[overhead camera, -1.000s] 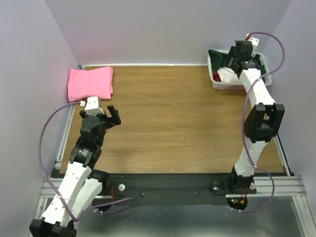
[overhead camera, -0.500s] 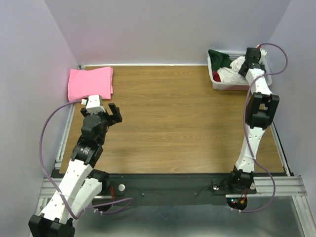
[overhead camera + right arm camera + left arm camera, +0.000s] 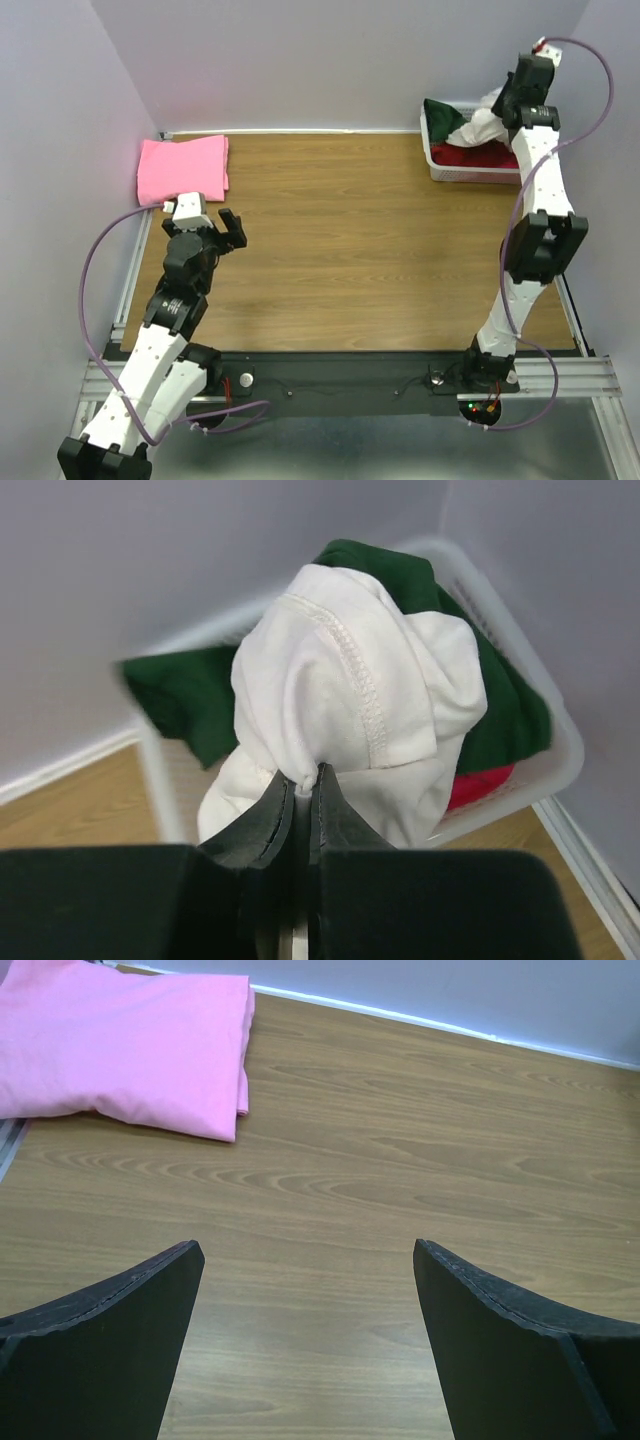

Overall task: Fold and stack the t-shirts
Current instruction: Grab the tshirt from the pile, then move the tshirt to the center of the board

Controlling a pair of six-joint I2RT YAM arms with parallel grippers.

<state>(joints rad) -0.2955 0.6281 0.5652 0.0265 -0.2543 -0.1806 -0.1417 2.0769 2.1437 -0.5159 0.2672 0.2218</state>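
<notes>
My right gripper next needs to lift the cloth from the basket (image 3: pixel 440 160) toward my left gripper, then go back and down in the middle of the table.
My right gripper (image 3: pixel 306 776) (image 3: pixel 503 108) is shut on a pinch of the white t-shirt with dark green sleeves (image 3: pixel 350 690) (image 3: pixel 480 127), lifting it above the white basket (image 3: pixel 440 160) at the back right. The cloth hangs bunched from the fingers, its green parts (image 3: pixel 442 116) still draped over the basket. A red t-shirt (image 3: pixel 482 158) (image 3: pixel 480 783) lies inside the basket beneath it. A folded pink t-shirt (image 3: pixel 184 167) (image 3: pixel 120 1050) lies at the back left of the table. My left gripper (image 3: pixel 308 1252) (image 3: pixel 232 229) hovers open in front of it, holding nothing.
The white lattice basket (image 3: pixel 530 770) sits in the back right corner against the grey walls. A wooden tabletop (image 3: pixel 350 240) spreads between the two arms. Metal rails run along the table's left edge (image 3: pixel 132 270) and near edge.
My right gripper shut on the white t-shirt in the basket and rose, pulling the shirt up and toward the back wall. The left arm barely moved.
</notes>
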